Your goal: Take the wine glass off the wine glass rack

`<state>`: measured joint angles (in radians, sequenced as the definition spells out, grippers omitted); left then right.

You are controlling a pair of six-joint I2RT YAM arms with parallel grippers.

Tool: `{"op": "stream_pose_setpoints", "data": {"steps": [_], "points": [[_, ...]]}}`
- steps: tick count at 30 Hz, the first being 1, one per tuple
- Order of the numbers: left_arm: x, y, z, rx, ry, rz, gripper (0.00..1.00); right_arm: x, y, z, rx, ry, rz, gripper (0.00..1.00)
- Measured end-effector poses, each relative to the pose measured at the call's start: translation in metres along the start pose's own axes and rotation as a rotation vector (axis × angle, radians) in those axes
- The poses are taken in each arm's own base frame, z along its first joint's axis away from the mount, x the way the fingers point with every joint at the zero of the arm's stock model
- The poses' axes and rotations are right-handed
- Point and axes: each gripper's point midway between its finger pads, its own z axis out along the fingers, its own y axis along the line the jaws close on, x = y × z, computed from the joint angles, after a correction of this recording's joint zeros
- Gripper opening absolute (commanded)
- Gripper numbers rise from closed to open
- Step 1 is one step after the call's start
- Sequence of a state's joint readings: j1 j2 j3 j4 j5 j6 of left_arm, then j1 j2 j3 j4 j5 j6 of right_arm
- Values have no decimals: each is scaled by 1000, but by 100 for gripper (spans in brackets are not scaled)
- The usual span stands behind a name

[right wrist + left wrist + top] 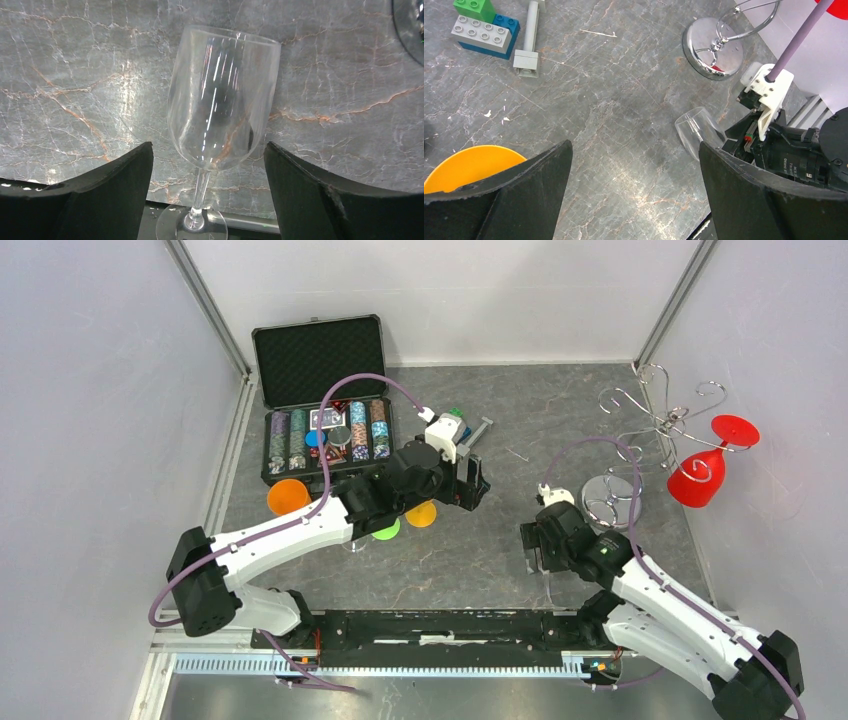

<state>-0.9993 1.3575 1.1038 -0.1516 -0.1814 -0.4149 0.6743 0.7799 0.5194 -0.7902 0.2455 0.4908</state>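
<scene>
The clear wine glass's stem (547, 586) (201, 187) is below and back from my right gripper and slimmer than the bowl, so my gripper should next move down and back to close on it.
The silver wine glass rack stands at the far right, with its round base (612, 498) and curled hook arms (660, 410); the base also shows in the left wrist view (713, 47). A red wine glass (700, 475) hangs upside down from one hook arm. A clear wine glass (222, 100) sits off the rack between the fingers of my right gripper (540, 545), which is open with jaws wide and not touching it. This glass lies on its side on the table. It also shows in the left wrist view (696, 131). My left gripper (475, 480) is open and empty above the table's middle.
An open black case of poker chips (325, 400) stands at the back left. An orange bowl (288, 497), a yellow disc (421, 514) and a green one (386, 530) lie by the left arm. Lego bricks (484, 27) and a grey part (529, 40) lie behind.
</scene>
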Motion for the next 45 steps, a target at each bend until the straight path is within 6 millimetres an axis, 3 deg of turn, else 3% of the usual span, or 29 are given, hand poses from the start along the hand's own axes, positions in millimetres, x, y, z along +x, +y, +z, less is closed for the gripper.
{"op": "stream_pose_setpoints", "data": {"steps": [12, 13, 18, 24, 29, 38, 45], "points": [[0, 7, -1, -29, -11, -1, 100, 43, 3, 16, -20, 128, 48, 81], [0, 8, -1, -29, -11, -1, 100, 48, 3, 17, -20, 143, 53, 78], [1, 8, -1, -31, -10, -1, 100, 55, 4, 18, -30, 159, 78, 44], [4, 10, -1, -34, -5, 0, 100, 56, 7, 19, -38, 162, 99, 24], [2, 10, -4, -32, -13, -2, 100, 56, 10, 20, -61, 150, 106, 0], [-14, 14, -12, -53, -44, -11, 100, 52, 21, 20, -155, 94, 65, 0], [-57, 6, -24, 6, -72, -53, 100, 45, 35, 21, -260, 20, 8, 0]]}}
